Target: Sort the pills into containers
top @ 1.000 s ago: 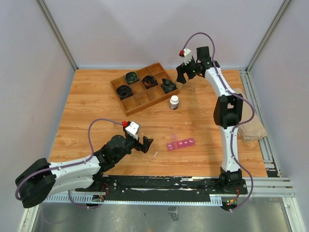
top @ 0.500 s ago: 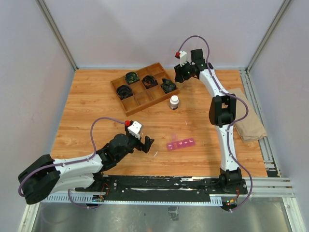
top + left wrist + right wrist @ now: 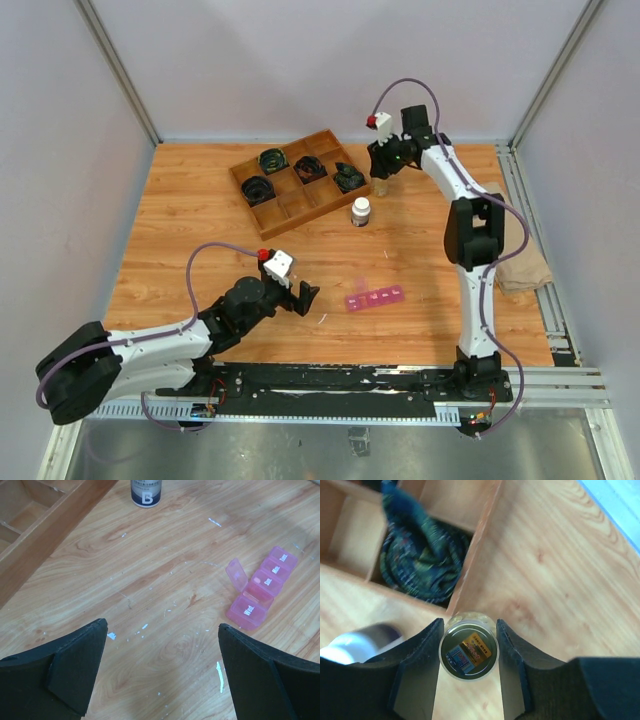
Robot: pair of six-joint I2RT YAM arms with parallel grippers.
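My right gripper is holding the jar, and one compartment is open. Next it should move back past the white-capped bottle and let go of the jar on the tabletop beyond the pink strip [image 3: 374,264].
My right gripper [image 3: 381,178] is at the far side of the table, shut on a small clear glass jar [image 3: 468,651] with a dark labelled lid, right beside the wooden tray's corner. Tan-yellow pills [image 3: 470,616] show faintly through the glass below the lid. The containers [image 3: 375,297] are a pink strip of small compartments lying on the table near the front; in the left wrist view the containers [image 3: 260,587] have one lid [image 3: 236,573] standing open. My left gripper [image 3: 305,295] hovers low just left of the strip, open and holding nothing [image 3: 162,630].
A brown wooden divided tray [image 3: 283,208] with black coiled items [image 3: 420,565] sits at the back. A white-capped bottle [image 3: 361,211] stands between tray and strip, also seen in the left wrist view [image 3: 146,491]. A brown paper bag [image 3: 522,255] lies at the right edge.
My right gripper came down from above the tray's far corner onto the jar and shut on it. The left arm has hardly moved.
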